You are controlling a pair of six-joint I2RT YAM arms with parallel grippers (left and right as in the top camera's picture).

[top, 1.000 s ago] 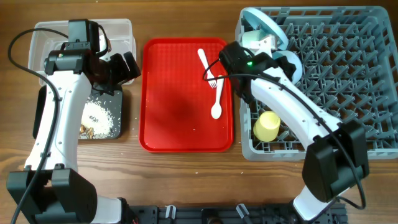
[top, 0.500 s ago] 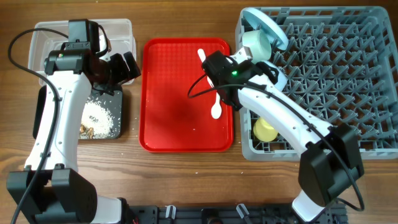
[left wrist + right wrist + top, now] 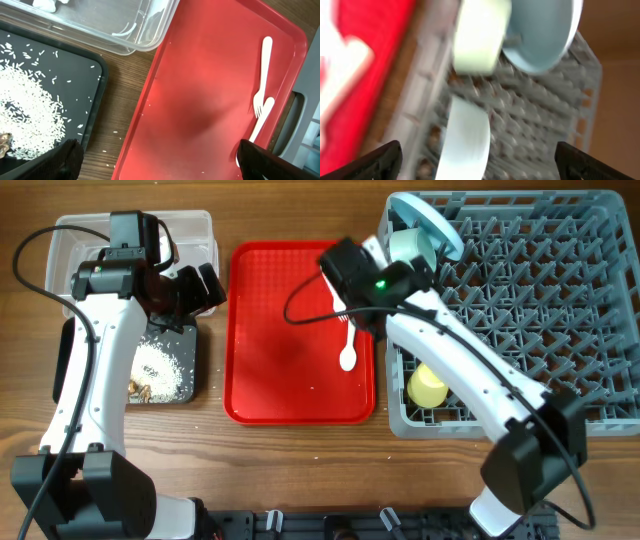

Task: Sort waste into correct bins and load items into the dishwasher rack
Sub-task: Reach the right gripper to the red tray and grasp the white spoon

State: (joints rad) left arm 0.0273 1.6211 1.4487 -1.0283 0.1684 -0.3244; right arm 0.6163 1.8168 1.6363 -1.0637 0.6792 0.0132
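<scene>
My right gripper moves from the rack [image 3: 560, 310] over the red tray and down onto the spoon's handle near its bowl [image 3: 350, 338] next, because there it lies clear of the fork.
The grey dishwasher rack [image 3: 560, 310] holds a pale blue plate [image 3: 440, 225], a pale green bowl [image 3: 412, 248] and a yellow cup [image 3: 428, 385]. In the blurred right wrist view a pale blue bowl [image 3: 467, 140] stands on edge in the rack. My right gripper [image 3: 480, 162] is open, its fingers apart from that bowl, at the rack's left edge [image 3: 412, 275]. A white fork [image 3: 261, 75] and spoon [image 3: 348, 350] lie on the red tray [image 3: 280, 360]. My left gripper [image 3: 162, 165] is open and empty just left of the red tray. White rice [image 3: 160, 365] and brown scraps [image 3: 140, 390] lie in the black tray [image 3: 190, 345].
The clear tub [image 3: 80, 230] sits at the back left, partly under the left arm. The right arm crosses the rack's left side and the red tray's right rim. Stray rice grains dot the wood [image 3: 115, 132] between the black tray and the red tray.
My right gripper has gone from shut to open and drawn back left out of the rack, leaving the pale blue bowl standing there. The left arm has not moved.
</scene>
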